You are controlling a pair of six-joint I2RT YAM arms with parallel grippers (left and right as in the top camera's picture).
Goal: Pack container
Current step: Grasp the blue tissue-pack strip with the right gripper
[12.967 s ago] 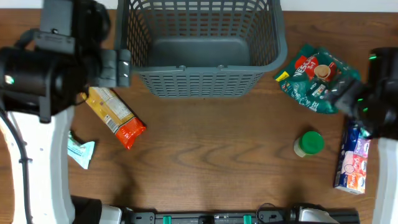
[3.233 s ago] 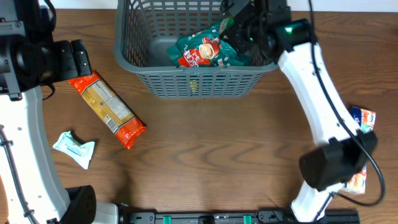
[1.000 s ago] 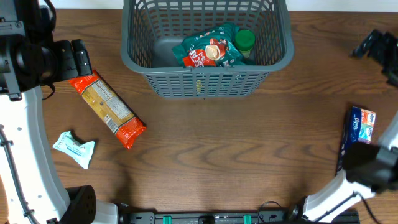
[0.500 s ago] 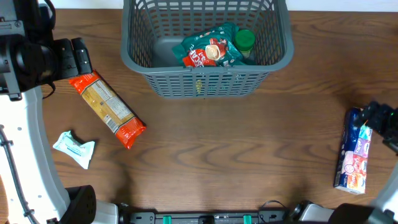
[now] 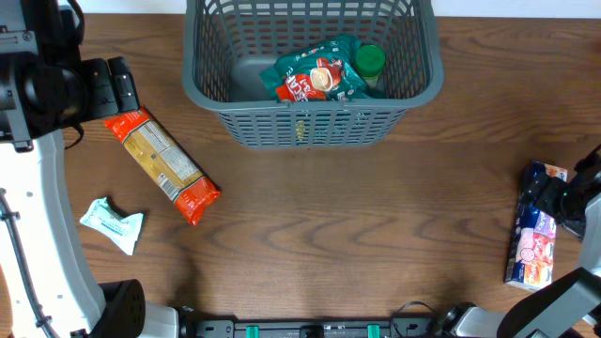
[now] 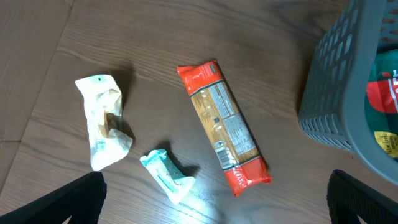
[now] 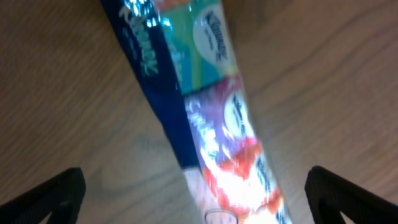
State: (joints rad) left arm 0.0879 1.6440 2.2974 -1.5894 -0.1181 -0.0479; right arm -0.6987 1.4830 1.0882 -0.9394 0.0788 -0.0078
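Note:
The blue tissue pack already lies between the spread fingers, so I will lower my right gripper onto its green section near the pack's far end (image 7: 200, 51) and close.
The container (image 5: 312, 131), a dark grey lattice basket, stands at the back middle and holds a green coffee bag (image 5: 315, 77) and a green-lidded jar (image 5: 370, 61). It also shows at the right edge of the left wrist view (image 6: 348, 93). My right gripper (image 5: 563, 197) is open and hangs just over the top end of a blue tissue pack (image 5: 531, 239), which fills the right wrist view (image 7: 211, 93) between the spread fingers (image 7: 199, 193). My left gripper (image 5: 117, 84) is open and empty, high above an orange pasta packet (image 5: 164, 167) (image 6: 222, 127).
A small teal packet (image 5: 113, 225) (image 6: 166, 176) lies at the front left. A crumpled white packet (image 6: 102, 121) lies beside it in the left wrist view. Brown wooden table (image 5: 357, 244) all round.
The coffee bag and jar went from the table into the basket. In the last second my right arm came down from the far right to the tissue pack. The left arm is still.

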